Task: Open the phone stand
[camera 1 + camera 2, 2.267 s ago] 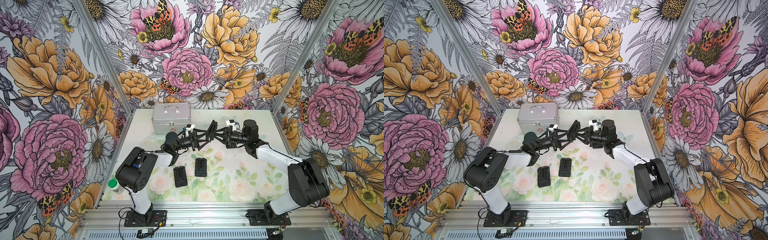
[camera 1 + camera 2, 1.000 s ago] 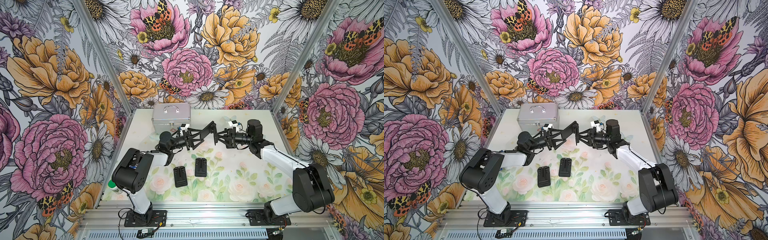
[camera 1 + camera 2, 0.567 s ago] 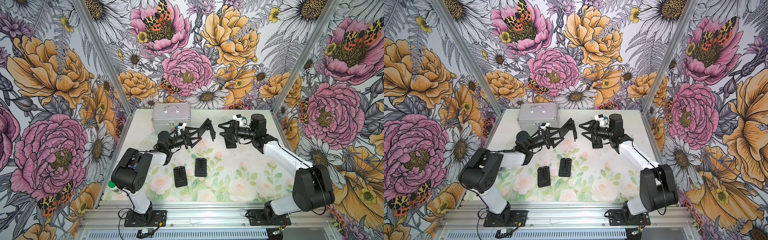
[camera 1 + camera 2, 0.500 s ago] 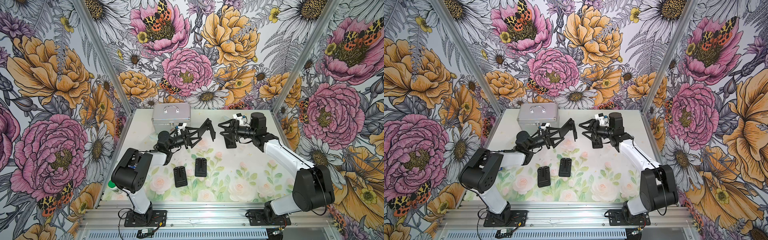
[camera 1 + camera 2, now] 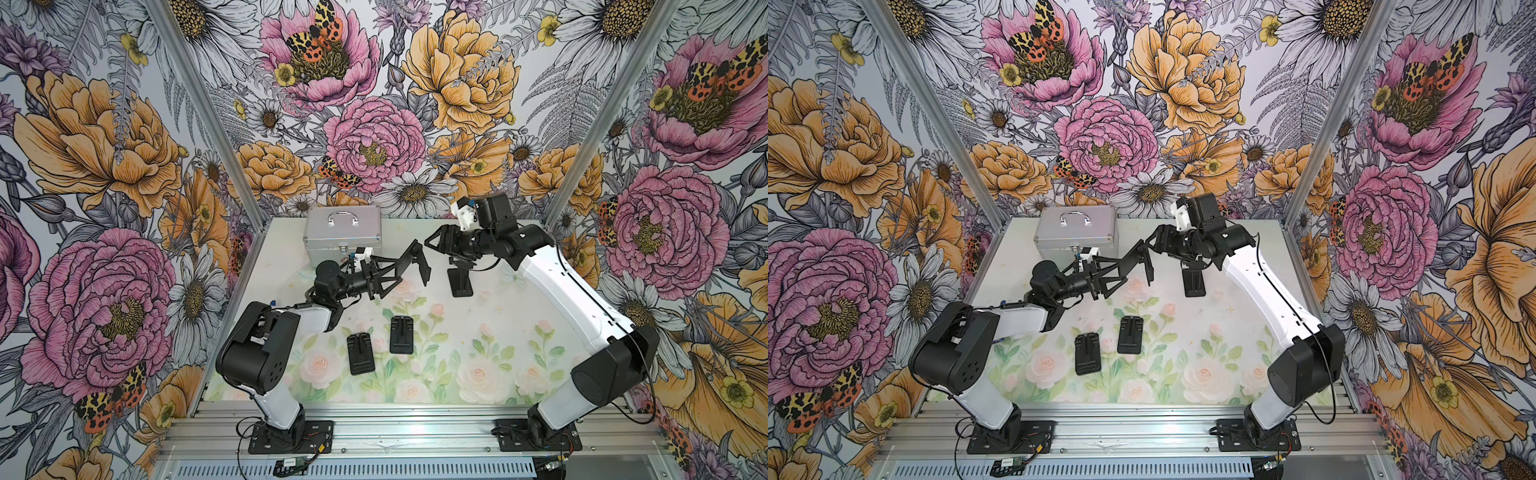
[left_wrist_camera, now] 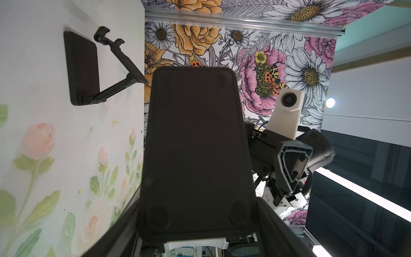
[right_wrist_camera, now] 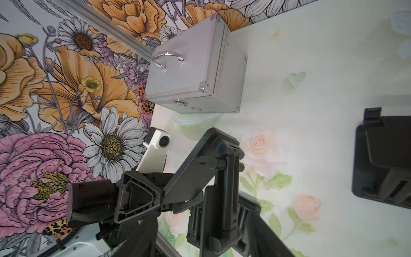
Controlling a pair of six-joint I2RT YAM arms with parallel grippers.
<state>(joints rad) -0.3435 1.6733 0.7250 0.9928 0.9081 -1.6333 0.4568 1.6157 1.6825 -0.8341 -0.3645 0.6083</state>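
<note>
The right gripper tilts downward next, moves back and down onto the phone stand's thin hooked part, and closes, because that part hangs apart from my spread fingers.
A black phone stand (image 5: 409, 262) (image 5: 1131, 259) hangs unfolded above the table in both top views. My left gripper (image 5: 376, 277) (image 6: 195, 222) is shut on its base plate (image 6: 195, 151), which fills the left wrist view. My right gripper (image 5: 433, 245) (image 7: 202, 231) is open just right of the stand's raised plate (image 7: 213, 178) and apart from it. That plate stands in front of the spread fingers in the right wrist view.
Another opened stand (image 5: 459, 279) (image 6: 89, 71) (image 7: 382, 160) stands on the mat under my right wrist. Two folded stands (image 5: 360, 353) (image 5: 401, 334) lie flat nearer the front. A silver case (image 5: 343, 230) (image 7: 195, 73) sits at the back left.
My right gripper has opened, let go of the held stand's plate and risen. The left gripper keeps hold of the stand, and its arm has drawn back a little.
</note>
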